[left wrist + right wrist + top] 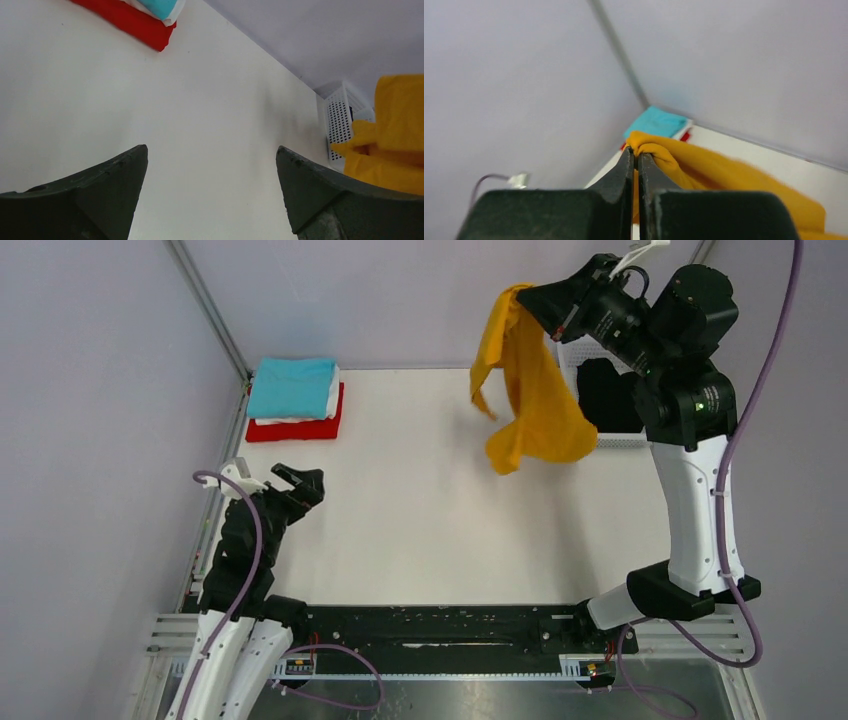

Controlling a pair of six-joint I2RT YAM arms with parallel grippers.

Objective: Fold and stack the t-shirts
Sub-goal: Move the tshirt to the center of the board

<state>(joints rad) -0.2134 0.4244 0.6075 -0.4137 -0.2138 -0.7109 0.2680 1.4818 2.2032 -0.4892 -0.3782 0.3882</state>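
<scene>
Next I need to draw my right gripper back and down to release the t-shirt on the clear tabletop, which lies below it toward my base with room to spread.
My right gripper [528, 295] is raised high at the back right and shut on the orange-yellow t-shirt [530, 390], which hangs crumpled below it, off the table. The right wrist view shows the cloth [704, 170] pinched between the shut tips [635, 154]. A folded stack lies at the back left: teal t-shirt [292, 386] on top, a white one [334, 395] under it, a red one [295, 429] at the bottom. A black t-shirt [606, 392] lies in the basket. My left gripper [283, 478] is open and empty, low over the table's left side.
A white mesh basket [620, 440] stands at the back right, partly behind my right arm; it also shows in the left wrist view [339, 120]. The white table [420, 530] is walled by grey panels at the left and back.
</scene>
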